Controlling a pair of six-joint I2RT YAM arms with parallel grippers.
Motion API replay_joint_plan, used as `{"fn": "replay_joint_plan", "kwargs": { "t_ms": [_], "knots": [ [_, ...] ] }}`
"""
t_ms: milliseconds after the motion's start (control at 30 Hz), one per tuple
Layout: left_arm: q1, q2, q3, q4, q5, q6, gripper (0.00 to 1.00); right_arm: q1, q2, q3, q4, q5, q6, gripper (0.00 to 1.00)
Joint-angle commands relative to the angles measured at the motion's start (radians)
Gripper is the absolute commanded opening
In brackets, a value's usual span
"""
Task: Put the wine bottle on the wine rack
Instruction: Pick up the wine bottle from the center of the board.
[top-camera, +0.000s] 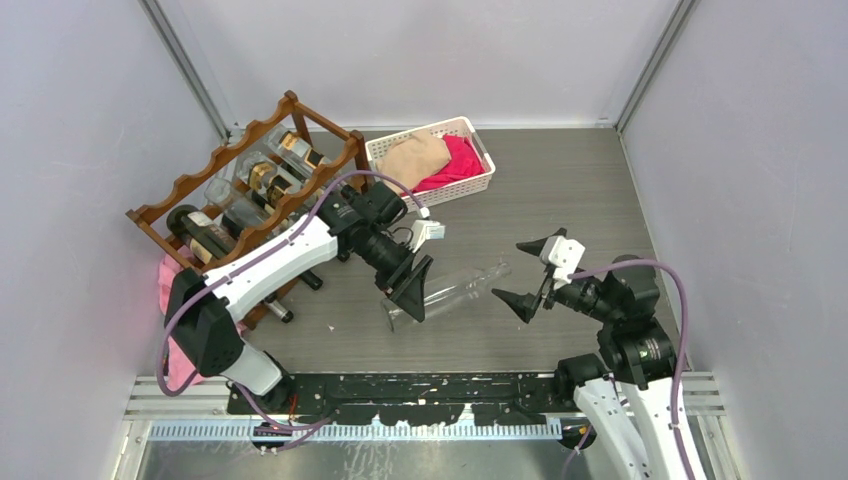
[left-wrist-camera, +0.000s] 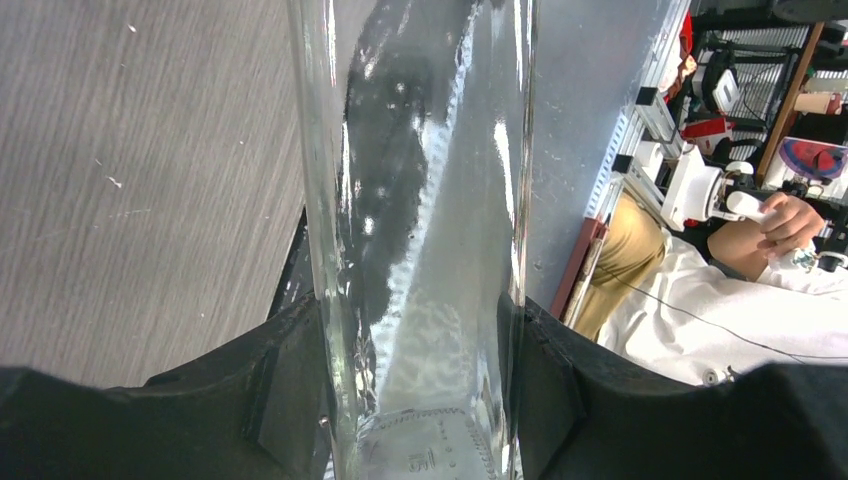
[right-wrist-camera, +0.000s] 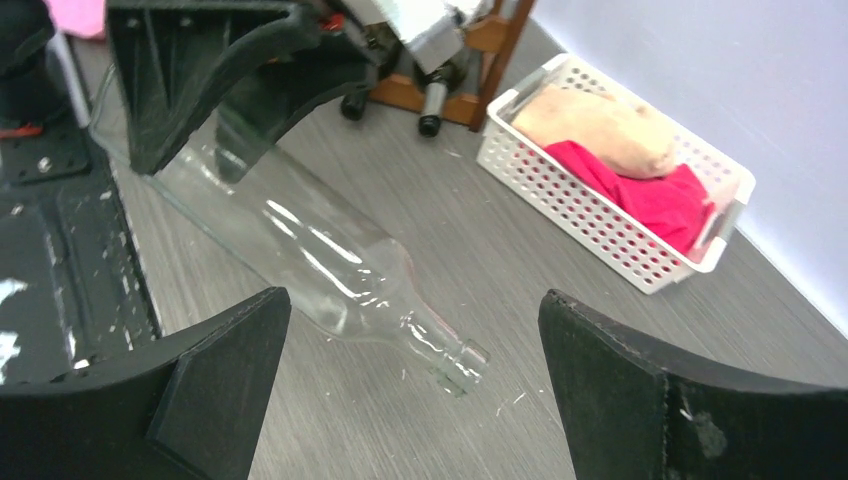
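My right gripper will go past the bottle's neck and turn onto the bottle's body by the shoulder (top-camera: 460, 288) (right-wrist-camera: 345, 268), because that part is to its left in the top view.
A clear glass wine bottle (top-camera: 460, 285) lies low over the table, its neck pointing right. My left gripper (top-camera: 408, 290) is shut on its wide base end. In the left wrist view the glass (left-wrist-camera: 420, 200) fills the gap between both black fingers (left-wrist-camera: 285, 385). My right gripper (top-camera: 512, 270) stands open just beyond the bottle's mouth and holds nothing. Its wrist view shows the neck (right-wrist-camera: 440, 345) between the spread fingertips and a little ahead of them. The reddish-brown wine rack (top-camera: 255, 185) stands at the back left, with several bottles in it.
A white plastic basket (top-camera: 400, 140) with beige and pink cloth sits behind the bottle, to the right of the rack. A pink cloth (top-camera: 170, 285) lies at the rack's near-left foot. Grey walls close in on both sides.
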Motion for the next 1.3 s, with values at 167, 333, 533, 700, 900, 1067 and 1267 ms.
{"fn": "replay_joint_plan", "kwargs": {
  "t_ms": [167, 333, 533, 700, 900, 1067, 1267],
  "knots": [
    [0.006, -0.033, 0.014, -0.018, 0.109, 0.028, 0.0, 0.199, 0.118, 0.056, -0.166, 0.065, -0.315, 1.0],
    [0.006, -0.007, 0.02, -0.033, 0.124, 0.04, 0.0, 0.336, 0.189, 0.08, -0.186, 0.167, -0.395, 1.0],
    [0.006, 0.006, 0.026, -0.043, 0.14, 0.05, 0.0, 0.496, 0.269, 0.114, -0.203, 0.311, -0.487, 1.0],
    [0.006, 0.017, 0.031, -0.054, 0.149, 0.057, 0.0, 0.596, 0.347, 0.159, -0.226, 0.397, -0.552, 1.0],
    [0.004, 0.018, 0.028, -0.063, 0.16, 0.066, 0.0, 0.723, 0.446, 0.191, -0.274, 0.546, -0.635, 0.99],
    [0.004, 0.016, 0.027, -0.07, 0.165, 0.067, 0.0, 0.785, 0.477, 0.194, -0.275, 0.612, -0.678, 0.98],
    [0.003, 0.018, 0.026, -0.072, 0.169, 0.067, 0.0, 0.806, 0.454, 0.173, -0.246, 0.649, -0.707, 0.97]
  ]
}}
